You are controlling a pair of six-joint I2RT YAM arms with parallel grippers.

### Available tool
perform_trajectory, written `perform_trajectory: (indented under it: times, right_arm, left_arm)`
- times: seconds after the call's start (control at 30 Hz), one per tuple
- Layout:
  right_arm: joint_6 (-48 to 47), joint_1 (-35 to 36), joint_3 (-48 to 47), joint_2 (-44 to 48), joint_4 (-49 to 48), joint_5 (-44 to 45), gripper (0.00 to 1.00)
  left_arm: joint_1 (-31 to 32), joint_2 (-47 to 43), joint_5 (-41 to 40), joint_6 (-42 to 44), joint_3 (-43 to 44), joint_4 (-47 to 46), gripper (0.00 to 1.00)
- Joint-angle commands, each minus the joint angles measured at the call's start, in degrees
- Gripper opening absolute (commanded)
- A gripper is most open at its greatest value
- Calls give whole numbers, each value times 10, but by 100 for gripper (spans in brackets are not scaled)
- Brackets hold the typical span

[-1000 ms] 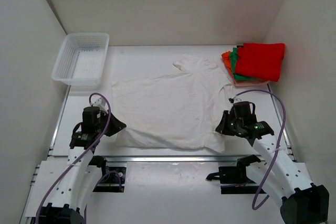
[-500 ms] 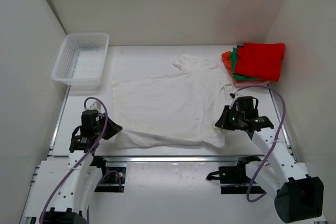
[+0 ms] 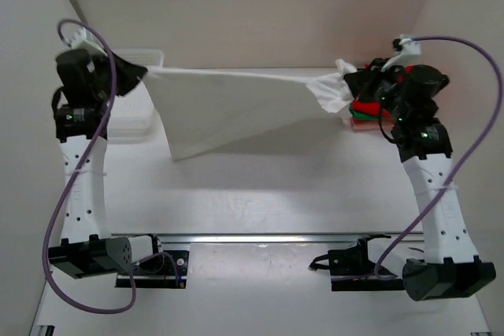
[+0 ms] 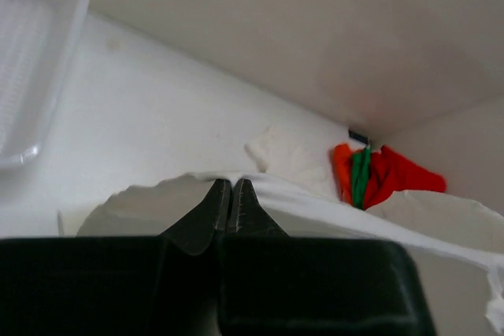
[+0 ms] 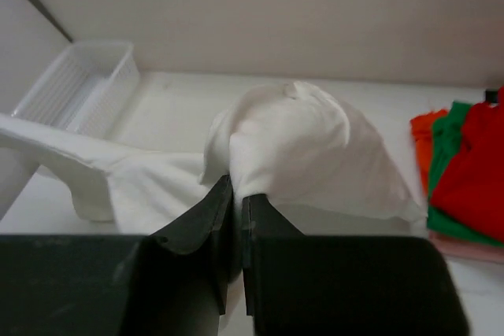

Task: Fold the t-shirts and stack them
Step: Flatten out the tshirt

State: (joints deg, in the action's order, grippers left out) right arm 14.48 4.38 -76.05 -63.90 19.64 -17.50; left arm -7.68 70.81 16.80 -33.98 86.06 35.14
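Observation:
I'll spread the white t-shirt back and down toward the metal bar with my right gripper, then release its edge.
The large white t-shirt (image 3: 236, 104) hangs stretched in the air between both raised arms, its lower part draping toward the table. My left gripper (image 3: 140, 75) is shut on its left edge, seen in the left wrist view (image 4: 233, 182). My right gripper (image 3: 346, 84) is shut on its right edge, where the cloth bunches (image 5: 299, 139). The folded red, green and orange t-shirts (image 3: 368, 108) lie stacked at the back right, mostly hidden behind the right arm, and also show in the right wrist view (image 5: 461, 171) and the left wrist view (image 4: 378, 175).
A white mesh basket (image 3: 130, 112) stands at the back left, partly behind the left arm, and shows in the right wrist view (image 5: 75, 88). White walls close in the back and both sides. A metal rail (image 3: 260, 238) runs along the near table edge.
Both arms have risen from the near table edge to high above it, lifting the white t-shirt off the table and stretching it taut between them.

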Motion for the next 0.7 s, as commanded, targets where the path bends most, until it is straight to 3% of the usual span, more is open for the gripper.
perform_trajectory:
  times: [0.0, 0.07, 0.13, 0.27, 0.3, 0.37, 0.47, 0.53, 0.67]
  right_arm:
    - [-11, -43, -31, 59, -1, -14, 0]
    - [-4, -60, 2, 82, 23, -25, 0]
    - [-2, -47, 37, 105, 76, -12, 0]
    - [19, -6, 171, 146, 171, 3, 2]
    - [31, -2, 192, 152, 200, -8, 8]
    - [36, 21, 291, 170, 232, -12, 45]
    - [57, 57, 352, 220, 251, 47, 84]
    - [49, 47, 350, 236, 262, 67, 88]
    - [23, 0, 350, 221, 247, 22, 85]
  left_arm:
    - [-8, 17, 14, 50, 148, 84, 0]
    - [-3, 10, 21, 53, 143, 100, 0]
    - [2, -21, 53, 52, 77, 86, 0]
    - [66, -151, 78, 13, -232, 10, 0]
    - [87, -189, 68, 1, -321, -1, 0]
    - [94, -226, 65, -7, -432, -21, 0]
    - [84, -269, 54, 2, -533, -24, 0]
    - [81, -274, 37, 16, -543, -16, 0]
    - [88, -257, 27, 25, -527, -10, 0]
